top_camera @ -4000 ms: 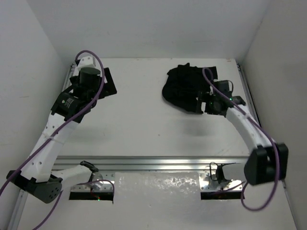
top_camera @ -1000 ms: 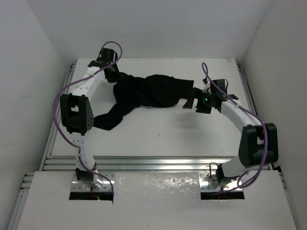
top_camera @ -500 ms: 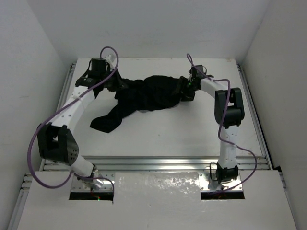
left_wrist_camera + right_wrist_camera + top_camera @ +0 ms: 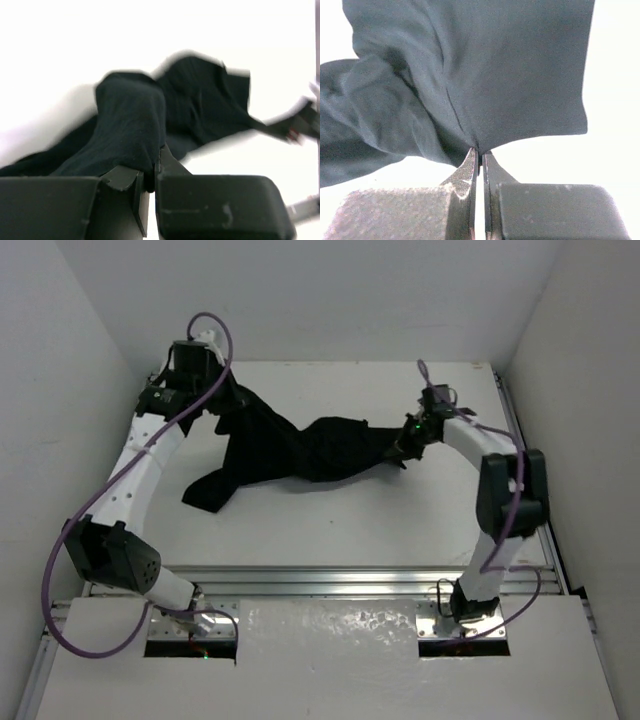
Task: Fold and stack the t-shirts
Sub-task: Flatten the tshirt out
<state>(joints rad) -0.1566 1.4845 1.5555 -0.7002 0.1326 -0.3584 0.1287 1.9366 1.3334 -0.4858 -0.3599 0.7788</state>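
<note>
The left gripper should lift the bunched shirt, sweep it outward and let go while still high above the tabletop [image 4: 311, 376], as the shirt is bunched and needs to fall spread out.
A black t-shirt [image 4: 300, 448] is stretched across the back half of the white table between both arms. My left gripper [image 4: 218, 405] is shut on its left end; in the left wrist view cloth [image 4: 130, 130] is pinched at the fingertips of that gripper [image 4: 152, 162]. My right gripper [image 4: 403, 445] is shut on the shirt's right edge. The right wrist view shows the fabric [image 4: 485, 75] fanning out from the closed tips of that gripper [image 4: 480, 150]. One loose part of the shirt [image 4: 212, 488] trails toward the front left on the table.
White walls close in the table [image 4: 330, 525] on the left, back and right. An aluminium rail [image 4: 330, 580] runs across the near edge by the arm bases. Purple cables loop over both arms.
The right gripper has closed on the shirt's right edge. The left gripper has shifted slightly back and closed on the shirt. The shirt is stretched longer between them.
</note>
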